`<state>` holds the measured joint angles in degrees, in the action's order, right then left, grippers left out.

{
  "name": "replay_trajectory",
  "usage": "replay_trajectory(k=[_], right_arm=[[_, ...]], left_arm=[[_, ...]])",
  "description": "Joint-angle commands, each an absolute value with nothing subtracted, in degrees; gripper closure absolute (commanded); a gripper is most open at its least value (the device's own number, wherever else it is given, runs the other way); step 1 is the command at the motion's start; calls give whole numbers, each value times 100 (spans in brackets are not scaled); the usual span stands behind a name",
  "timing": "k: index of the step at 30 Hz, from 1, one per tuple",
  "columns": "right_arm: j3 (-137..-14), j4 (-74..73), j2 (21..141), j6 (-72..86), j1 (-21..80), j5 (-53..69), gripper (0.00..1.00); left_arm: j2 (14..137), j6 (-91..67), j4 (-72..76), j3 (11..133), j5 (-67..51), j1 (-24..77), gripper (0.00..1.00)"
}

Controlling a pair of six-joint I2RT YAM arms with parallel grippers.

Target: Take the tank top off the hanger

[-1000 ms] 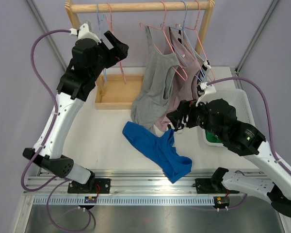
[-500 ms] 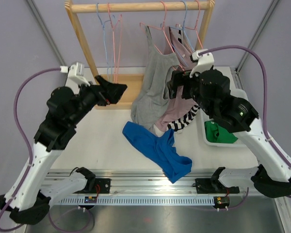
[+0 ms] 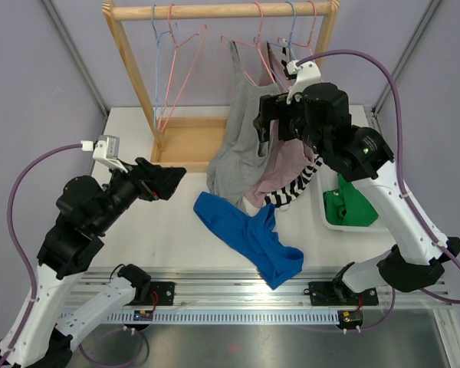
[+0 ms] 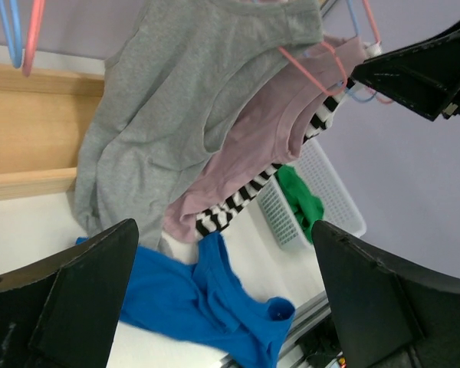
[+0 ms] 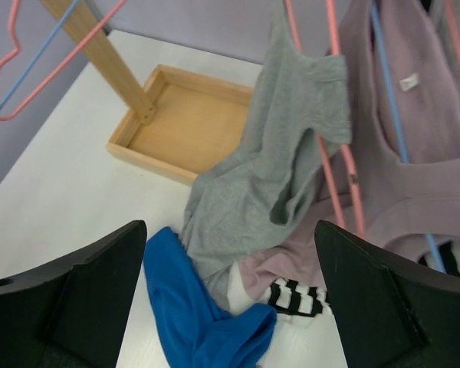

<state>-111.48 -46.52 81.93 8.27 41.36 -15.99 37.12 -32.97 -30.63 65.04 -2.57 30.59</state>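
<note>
My right gripper moves back and down from the hangers next, to close on the middle of the blue tank top, because the tank top lies loose on the tabletop, off any hanger.
A grey tank top [image 3: 241, 146] hangs by one strap from a pink hanger [image 3: 262, 67] on the wooden rail, its lower part slumped onto the table. It also shows in both wrist views, the grey tank top [image 4: 176, 100] [image 5: 284, 153] and its pink hanger [image 5: 333, 169]. My right gripper [image 3: 265, 126] is open, high up just right of the grey top, empty [image 5: 230, 226]. My left gripper [image 3: 171, 180] is open and empty over the table's left, apart from the clothes [image 4: 224, 230]. A blue tank top [image 3: 245, 234] lies loose on the table.
A mauve top [image 3: 287, 161] and a striped garment [image 3: 291, 188] hang behind the grey one. Empty blue and pink hangers [image 3: 169, 69] dangle at the rail's left. The rack's wooden base tray [image 3: 185, 142] sits beneath. A white basket [image 3: 366, 224] with green cloth stands right.
My left arm drew back from the rail toward the front left, still high above the table, its gripper open. My right arm rose to the hangers. The empty hangers swung.
</note>
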Motion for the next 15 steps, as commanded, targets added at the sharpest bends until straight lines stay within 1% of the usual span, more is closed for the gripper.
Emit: replay_trajectory(k=[1, 2, 3, 7, 8, 15], right_arm=[[-10683, -4913, 8025, 1002, 4140, -713, 1], [-10426, -4852, 7955, 1098, 4148, -616, 0], [-9884, -4773, 7780, 1160, 4166, -433, 0], [-8721, -4439, 7471, 1344, 4341, -114, 1], [-8536, -4421, 7453, 1423, 4394, -123, 1], [-6867, -3816, 7664, 1784, 4851, -18, 1]], left_arm=[[3683, -2797, -3611, 6951, -422, 3076, 1], [3665, -2725, -3926, 6987, -326, 3076, 1], [3630, -2655, -4077, 7022, -264, 3076, 1], [3393, -2286, -4683, 7005, -9, 3076, 1], [3297, -2224, -4745, 6979, 217, 3076, 1], [2927, -1864, -4825, 6469, 694, 3076, 1]])
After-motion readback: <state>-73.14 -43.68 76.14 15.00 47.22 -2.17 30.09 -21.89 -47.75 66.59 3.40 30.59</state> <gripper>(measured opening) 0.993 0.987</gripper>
